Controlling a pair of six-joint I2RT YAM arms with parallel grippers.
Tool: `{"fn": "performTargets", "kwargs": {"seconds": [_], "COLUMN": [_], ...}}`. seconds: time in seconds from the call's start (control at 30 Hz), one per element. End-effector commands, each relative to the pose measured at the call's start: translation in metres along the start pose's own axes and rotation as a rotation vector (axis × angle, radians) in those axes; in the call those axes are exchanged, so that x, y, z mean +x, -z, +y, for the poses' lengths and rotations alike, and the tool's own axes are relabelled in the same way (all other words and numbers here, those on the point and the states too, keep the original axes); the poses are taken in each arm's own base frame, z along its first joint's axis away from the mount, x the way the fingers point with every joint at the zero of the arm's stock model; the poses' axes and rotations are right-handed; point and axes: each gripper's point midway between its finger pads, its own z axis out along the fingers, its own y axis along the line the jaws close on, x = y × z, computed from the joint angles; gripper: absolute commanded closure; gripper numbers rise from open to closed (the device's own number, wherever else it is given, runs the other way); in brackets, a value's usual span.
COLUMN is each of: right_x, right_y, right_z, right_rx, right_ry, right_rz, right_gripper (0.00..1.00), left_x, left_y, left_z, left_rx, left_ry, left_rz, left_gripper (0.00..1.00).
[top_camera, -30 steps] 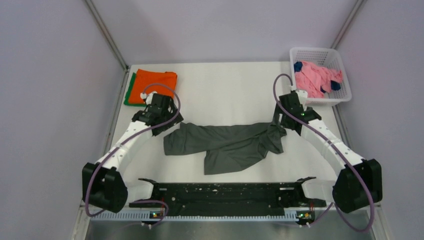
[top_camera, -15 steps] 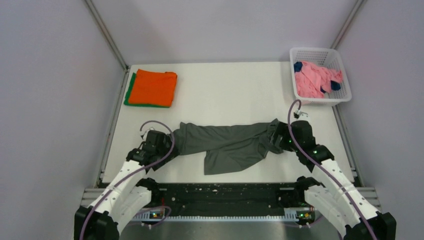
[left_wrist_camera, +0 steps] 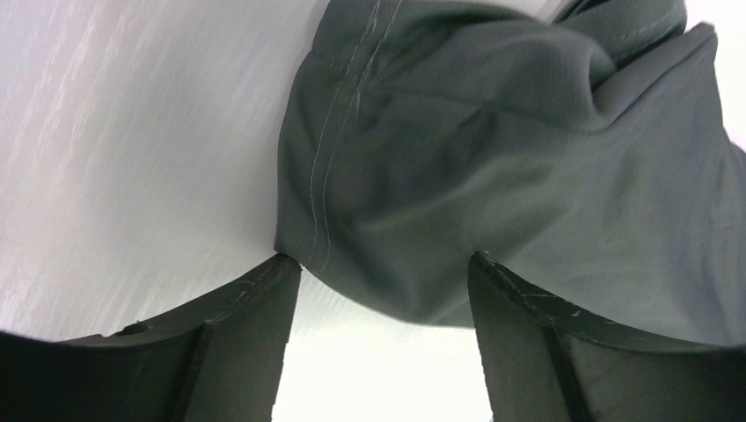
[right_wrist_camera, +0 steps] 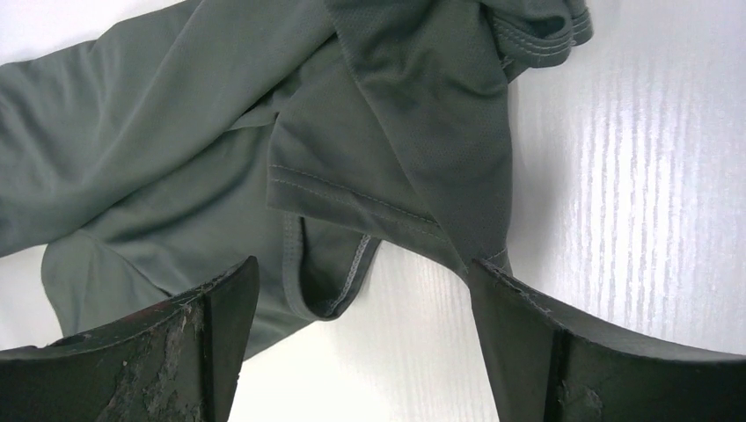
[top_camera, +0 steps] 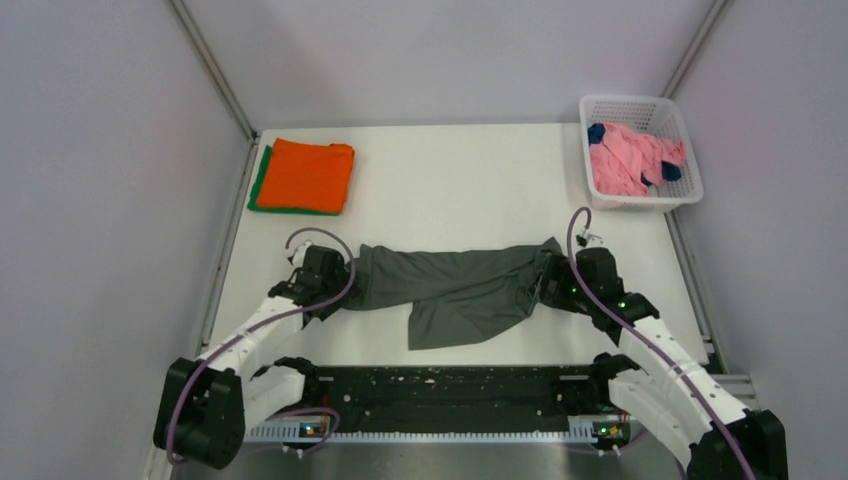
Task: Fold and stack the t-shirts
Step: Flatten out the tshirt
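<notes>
I need to lower my right gripper next and close it on the sleeve's stitched edge, which is below my right gripper, between and ahead of its open fingers.
A dark olive-grey t-shirt lies crumpled and stretched sideways across the middle of the table. My left gripper is open at its left end; in the left wrist view the cloth's hemmed edge lies just ahead of the spread jaws. My right gripper is open at the shirt's right end; in the right wrist view a sleeve lies between and ahead of the jaws. Neither holds cloth. A folded orange t-shirt lies on a folded green one at the back left.
A white lattice basket at the back right corner holds a pink t-shirt and a navy blue one. Metal frame posts run along both table sides. A black rail spans the near edge between the arm bases.
</notes>
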Motion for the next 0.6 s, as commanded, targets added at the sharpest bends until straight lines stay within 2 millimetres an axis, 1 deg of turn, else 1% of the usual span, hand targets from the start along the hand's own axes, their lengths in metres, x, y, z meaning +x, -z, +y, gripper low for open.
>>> {"fn": "performTargets", "kwargs": {"seconds": [0.0, 0.03, 0.07, 0.1, 0.13, 0.17, 0.2, 0.3, 0.37, 0.47, 0.57], "right_x": [-0.011, -0.01, -0.011, -0.01, -0.011, -0.011, -0.012, -0.01, -0.01, -0.01, -0.01], "right_y": [-0.005, -0.006, -0.007, -0.009, -0.01, -0.012, -0.014, -0.018, -0.023, -0.03, -0.036], "right_z": [-0.013, -0.019, -0.023, -0.026, -0.028, -0.03, -0.031, -0.036, -0.037, -0.038, -0.042], "right_rx": [0.074, 0.103, 0.126, 0.142, 0.152, 0.158, 0.163, 0.187, 0.193, 0.193, 0.214], "right_ry": [-0.014, -0.026, -0.038, -0.044, -0.048, -0.049, -0.05, -0.058, -0.066, -0.067, -0.066], "right_rz": [-0.058, -0.065, -0.074, -0.078, -0.088, -0.091, -0.099, -0.097, -0.102, -0.112, -0.107], "right_gripper": [0.13, 0.13, 0.13, 0.13, 0.13, 0.13, 0.13, 0.14, 0.17, 0.26, 0.39], "left_x": [-0.005, -0.005, -0.006, -0.009, -0.01, -0.011, -0.012, -0.009, -0.007, -0.003, 0.0], "left_y": [-0.016, -0.019, -0.022, -0.024, -0.025, -0.026, -0.026, -0.021, -0.015, 0.003, 0.029], "left_z": [-0.011, -0.012, -0.015, -0.019, -0.02, -0.021, -0.022, -0.026, -0.031, -0.038, -0.051], "left_rx": [0.013, 0.011, 0.013, 0.016, 0.012, 0.0, -0.007, -0.01, 0.029, 0.111, 0.233], "left_ry": [-0.002, -0.008, -0.009, -0.015, -0.02, -0.024, -0.031, -0.054, -0.052, -0.041, -0.038], "left_rz": [-0.004, 0.004, 0.004, 0.004, 0.008, 0.013, 0.021, 0.066, 0.075, 0.082, 0.08], "left_gripper": [0.3, 0.33, 0.4, 0.51, 0.69, 0.94, 1.0, 1.0, 1.0, 1.0, 1.0]}}
